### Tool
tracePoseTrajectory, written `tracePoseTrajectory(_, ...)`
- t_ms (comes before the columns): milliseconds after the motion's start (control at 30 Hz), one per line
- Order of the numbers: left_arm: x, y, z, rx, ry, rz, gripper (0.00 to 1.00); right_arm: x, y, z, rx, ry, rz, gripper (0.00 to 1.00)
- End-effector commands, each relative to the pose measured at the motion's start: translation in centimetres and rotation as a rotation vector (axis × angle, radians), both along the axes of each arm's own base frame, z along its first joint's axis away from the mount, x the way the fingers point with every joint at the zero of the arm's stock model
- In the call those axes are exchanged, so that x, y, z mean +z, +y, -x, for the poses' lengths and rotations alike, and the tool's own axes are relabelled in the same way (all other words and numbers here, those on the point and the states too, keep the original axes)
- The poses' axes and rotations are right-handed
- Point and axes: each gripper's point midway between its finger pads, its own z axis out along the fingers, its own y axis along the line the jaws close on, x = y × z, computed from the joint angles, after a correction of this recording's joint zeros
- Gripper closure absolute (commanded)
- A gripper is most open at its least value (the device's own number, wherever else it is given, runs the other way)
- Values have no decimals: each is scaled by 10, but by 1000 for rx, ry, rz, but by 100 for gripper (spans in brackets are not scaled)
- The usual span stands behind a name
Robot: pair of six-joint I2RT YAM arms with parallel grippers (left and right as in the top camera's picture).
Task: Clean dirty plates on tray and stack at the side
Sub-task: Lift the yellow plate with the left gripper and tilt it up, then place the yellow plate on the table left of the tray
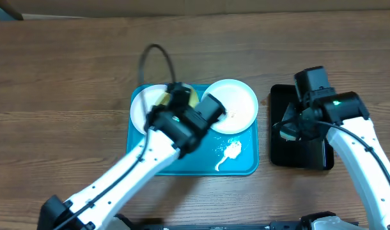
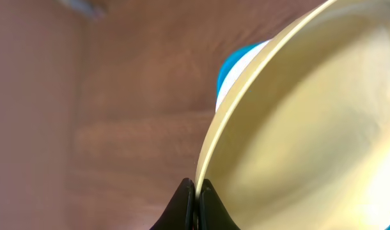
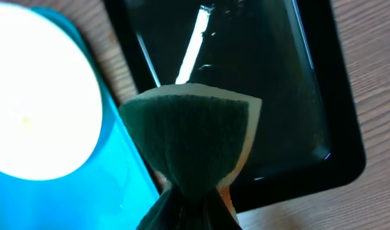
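Bare table lies below my left gripper, to its left in the overhead view, so it will next swing off the tray, lower the plate and let go.
The turquoise tray (image 1: 195, 163) lies mid-table. One white plate (image 1: 139, 110) rests at its left. Another white plate (image 1: 238, 103) with small brown smears rests at its right, and shows in the right wrist view (image 3: 35, 102). Between them, my left gripper (image 1: 177, 96) is shut on the rim of the pale yellow plate (image 1: 194, 97). In the left wrist view the jaws (image 2: 196, 188) pinch that plate's (image 2: 310, 115) edge, and the plate is tilted. My right gripper (image 1: 291, 128) is shut on a green-and-yellow sponge (image 3: 192, 134), above the black tray's left edge.
A glossy black tray (image 1: 310, 160) sits right of the turquoise tray, and also shows in the right wrist view (image 3: 278, 83). A white blob of residue (image 1: 230, 153) lies on the turquoise tray's front right. Bare wooden table (image 1: 54, 96) surrounds both trays.
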Motion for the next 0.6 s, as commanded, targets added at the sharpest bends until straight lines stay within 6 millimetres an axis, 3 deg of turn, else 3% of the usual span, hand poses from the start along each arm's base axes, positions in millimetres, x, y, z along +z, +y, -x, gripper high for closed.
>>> tracePoseTrajectory(0,11,18,4,106,-5,251,96,5,-9,-4,-42,-21,-48,96)
tracePoseTrajectory(267,14,95,14,401,-3,570,96,6,-19,-7,-16,-26,-156,96)
tracePoseTrajectory(433,5,154,18,628,-36,703,96,7,-22,-6,-21,-26,-165,96)
tracePoseTrajectory(567,-14,196,22,801,-43,776,96,6,-22,-5,-4,-20,-161,96)
